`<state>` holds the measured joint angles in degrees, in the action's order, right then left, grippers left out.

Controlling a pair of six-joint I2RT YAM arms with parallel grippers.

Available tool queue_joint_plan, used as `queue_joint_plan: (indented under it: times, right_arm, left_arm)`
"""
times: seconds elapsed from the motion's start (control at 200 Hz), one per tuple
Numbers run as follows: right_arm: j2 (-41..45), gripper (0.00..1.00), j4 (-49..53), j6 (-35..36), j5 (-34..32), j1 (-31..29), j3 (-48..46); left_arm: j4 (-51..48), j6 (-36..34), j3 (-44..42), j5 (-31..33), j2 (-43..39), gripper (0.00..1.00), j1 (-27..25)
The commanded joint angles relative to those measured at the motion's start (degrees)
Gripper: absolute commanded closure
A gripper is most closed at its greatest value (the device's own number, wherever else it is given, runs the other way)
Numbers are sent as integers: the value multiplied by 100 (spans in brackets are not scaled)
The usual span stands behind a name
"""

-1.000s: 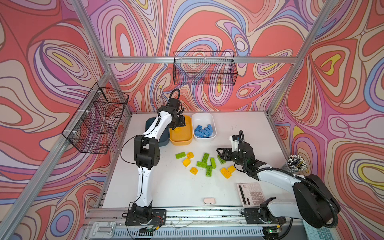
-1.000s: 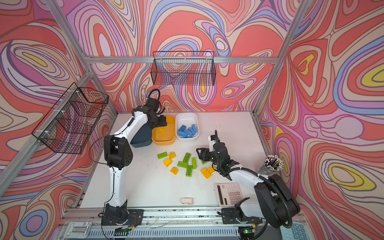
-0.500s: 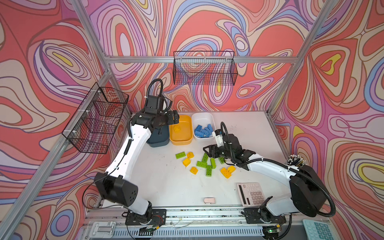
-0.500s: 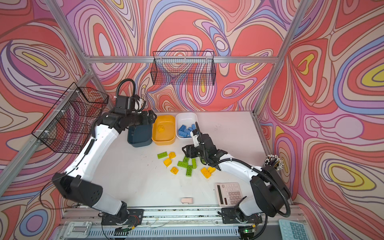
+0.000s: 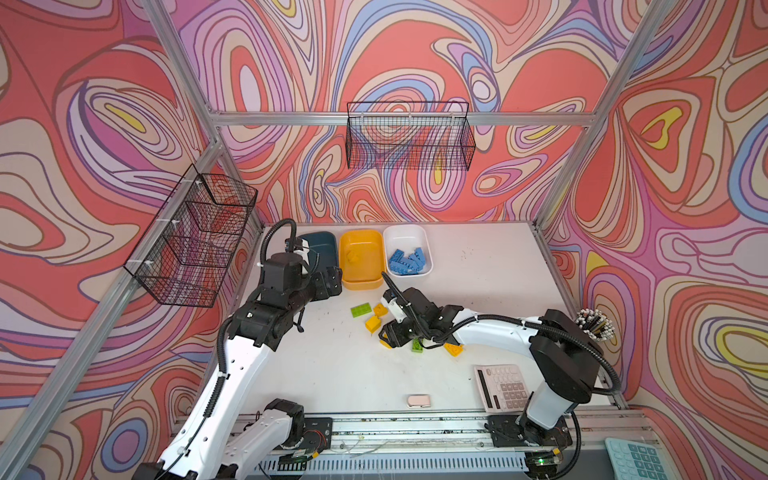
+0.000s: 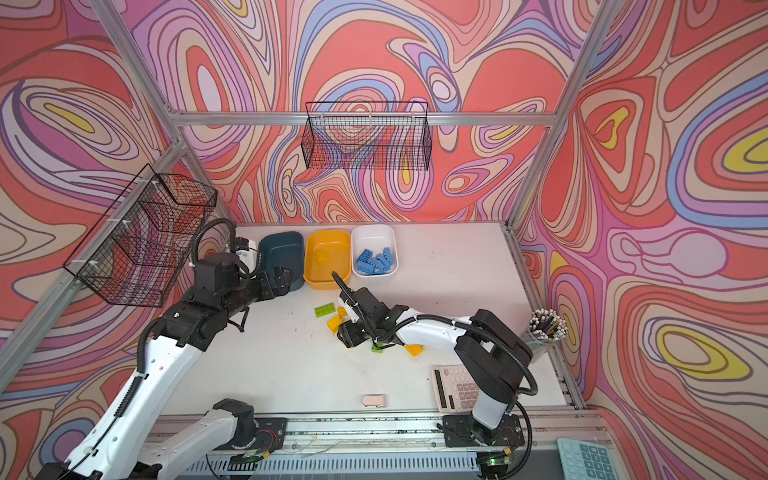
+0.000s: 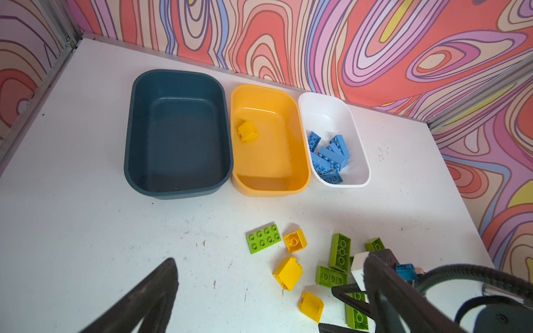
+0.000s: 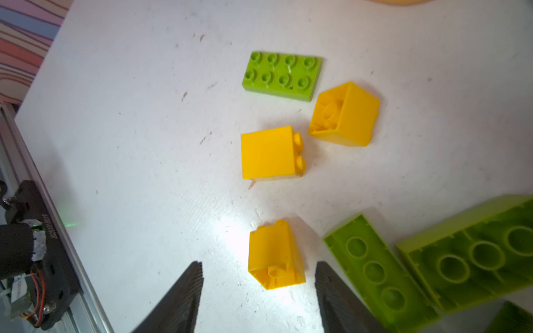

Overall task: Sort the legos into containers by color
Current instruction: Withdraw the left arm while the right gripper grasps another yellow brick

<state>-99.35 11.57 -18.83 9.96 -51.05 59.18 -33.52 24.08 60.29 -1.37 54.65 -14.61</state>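
The small yellow lego (image 5: 385,345) (image 8: 275,256) is already lined up below the gripper's spread fingers, so I will lower my right gripper over the lego's opposite sides and close on it.
Three containers stand in a row at the back: an empty teal tub (image 5: 322,245) (image 7: 178,138), a yellow tub (image 5: 361,272) (image 7: 271,167) with one yellow lego (image 7: 247,131) in it, and a white tub (image 5: 405,239) (image 7: 326,115) with several blue legos (image 5: 407,262) (image 7: 328,157). Loose green and yellow legos lie mid-table, among them a green flat one (image 5: 361,310) (image 8: 282,76). My left gripper (image 5: 332,282) (image 7: 269,262) hangs open and empty in front of the teal tub. My right gripper (image 5: 388,336) (image 8: 258,265) is low and open, with a small yellow lego (image 8: 275,255) between its jaws, untouched.
A pink calculator (image 5: 503,386) and a small pink block (image 5: 419,400) lie near the front edge. A cup of pens (image 5: 596,324) stands at the right edge. Black wire baskets hang on the back wall (image 5: 409,141) and on the left wall (image 5: 195,241).
My left gripper opened over the yellow tub and drew back to the front left; a yellow lego lies in that tub. My right gripper moved left over the pile and narrowed a little.
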Motion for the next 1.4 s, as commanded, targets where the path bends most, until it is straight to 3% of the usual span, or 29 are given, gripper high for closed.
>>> queue_joint_plan:
  times: [0.0, 0.361, 0.591, 0.796, 0.901, 1.031, 1.397]
  right_arm:
    - [-120, 32, 194, 126, 29, -9, 169]
    - [-720, 32, 415, 237, -257, -152, 528]
    - [-962, 39, 475, 263, -479, -291, 684]
    - [-1102, 55, 604, 319, -681, -344, 857]
    - [-1094, 67, 640, 310, -810, -375, 893]
    - [-1085, 89, 710, 310, -863, -382, 920]
    - [-652, 90, 845, 246, -829, -396, 1018]
  left_arm:
    - [298, 51, -209, 99, -99, 0, 21]
    - [83, -45, -159, 60, 23, 0, 24]
    - [73, -31, -149, -27, 71, 0, 22]
    - [-5, -109, -97, 61, 140, 0, 20]
    - [-15, -114, -88, 77, 146, 0, 22]
    - [-14, -125, -99, 82, 142, 0, 20]
    - [-25, -114, -104, 145, 125, 0, 27]
